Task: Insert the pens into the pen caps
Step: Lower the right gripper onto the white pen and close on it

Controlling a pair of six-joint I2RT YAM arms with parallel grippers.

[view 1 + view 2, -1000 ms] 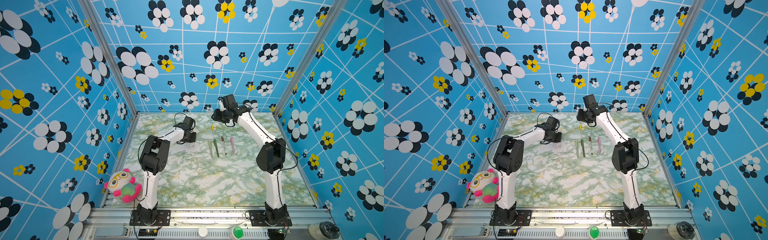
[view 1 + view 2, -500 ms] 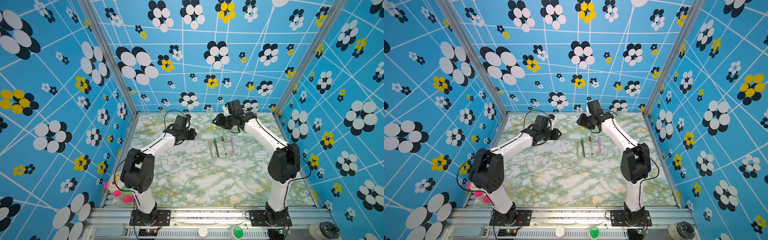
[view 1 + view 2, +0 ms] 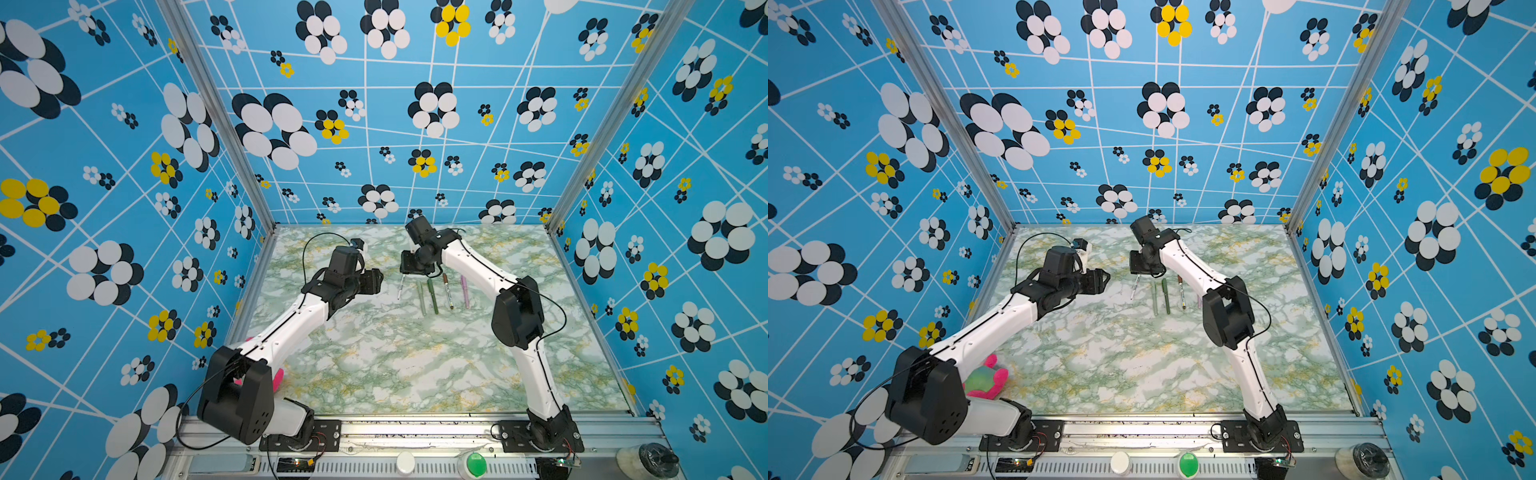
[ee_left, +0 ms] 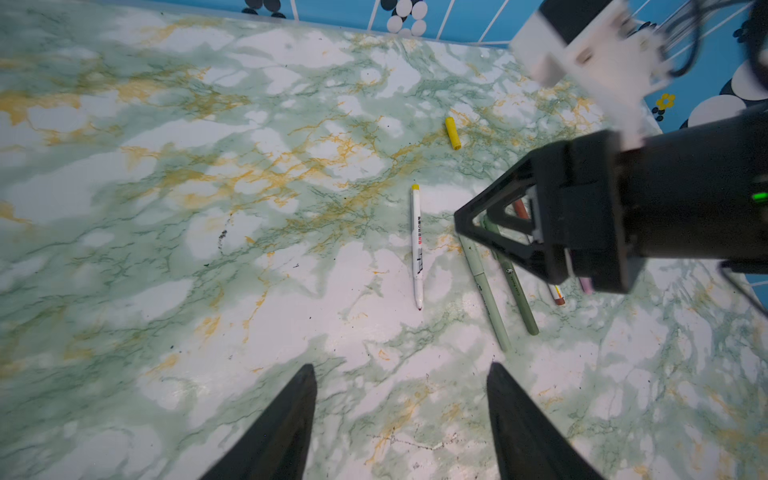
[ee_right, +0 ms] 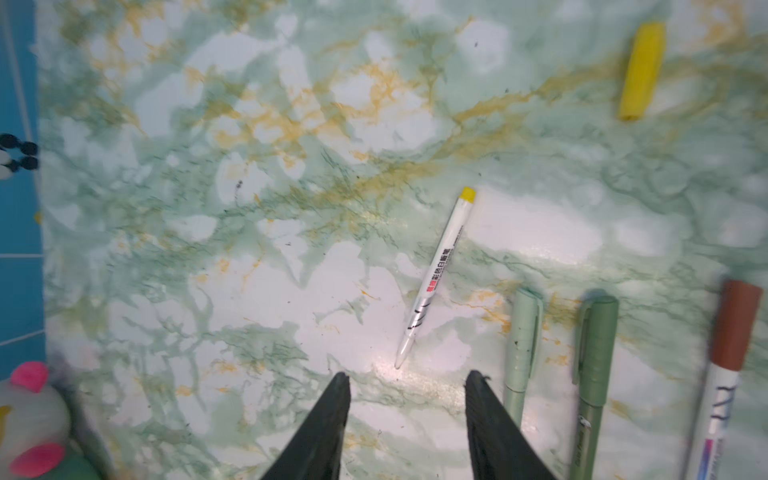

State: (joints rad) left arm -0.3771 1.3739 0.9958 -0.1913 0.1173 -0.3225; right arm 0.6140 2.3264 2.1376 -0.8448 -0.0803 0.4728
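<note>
My right gripper should next go down around the white pen's body near its bare tip, which is below the open fingers, as the yellow pen cap lies apart.
A white pen with a yellow end lies bare-tipped on the marble table, held by nothing. The yellow pen cap lies apart, farther back. To the pen's right lie the pale green pen, dark green pen, brown pen and pink pen, side by side with caps on. My left gripper is open and empty, left of the white pen. My right gripper hovers open over the pen's tip, nothing between its fingers.
A pink and green plush toy sits at the table's near left corner beside the left arm's base. Blue flowered walls close the table in on three sides. The right arm's elbow stands right of the pen row.
My left gripper opened and let the white pen drop onto the table, then drew back left while its elbow swung low. My right gripper came forward and down over the pen.
</note>
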